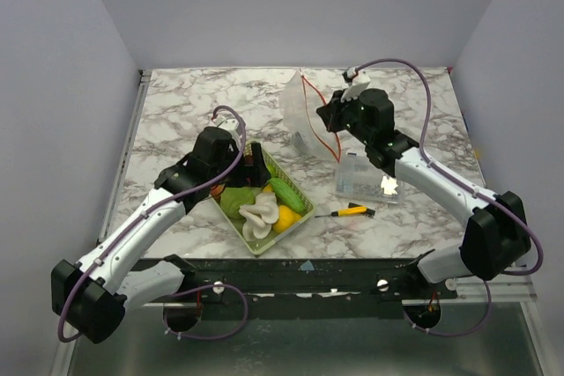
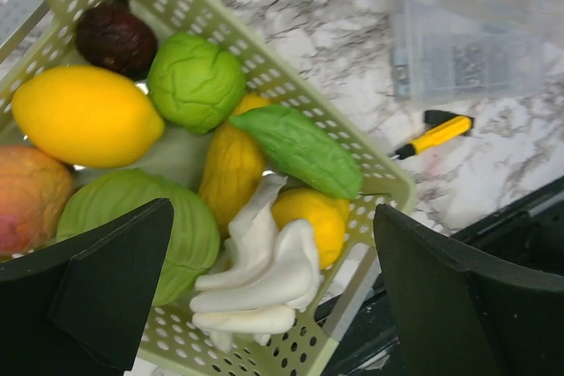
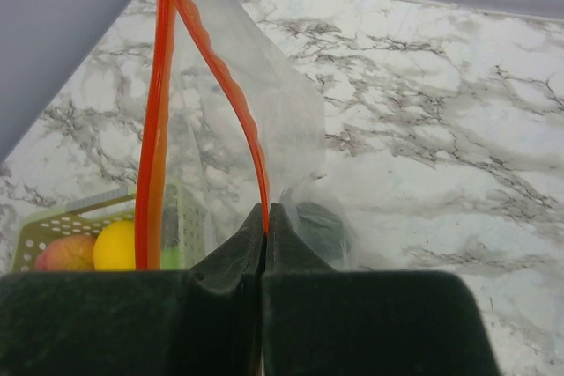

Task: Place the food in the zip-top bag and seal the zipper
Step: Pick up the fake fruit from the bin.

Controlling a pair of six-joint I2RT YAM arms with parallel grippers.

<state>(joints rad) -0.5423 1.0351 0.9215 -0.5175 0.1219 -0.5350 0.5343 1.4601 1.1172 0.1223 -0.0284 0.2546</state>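
Note:
The green round piece [image 2: 196, 81] beside the dark purple one is below and outward of my fingers, so my left gripper needs to move outward and down over it next.
The food lies in a pale green mesh basket [image 2: 388, 184]: a yellow lemon [image 2: 88, 116], a green round piece [image 2: 196, 81], a dark purple one [image 2: 115, 37], a green cucumber [image 2: 300, 149] and a white piece [image 2: 264, 270]. My left gripper [image 2: 273, 283] is open and empty high above the food; in the top view it [image 1: 253, 165] hangs over the basket's far end. My right gripper [image 3: 266, 228] is shut on the red-orange zipper [image 3: 231, 94] and holds the clear zip-top bag [image 1: 304, 116] upright, mouth spread open. A dark shape shows through the bag; I cannot tell what it is.
A rigid clear box [image 1: 361, 178] lies right of the basket [image 1: 257, 249], under my right arm. A yellow-and-black screwdriver [image 1: 352, 211] lies near the front edge and also shows in the left wrist view [image 2: 436, 136]. Grey walls close in the back and both sides.

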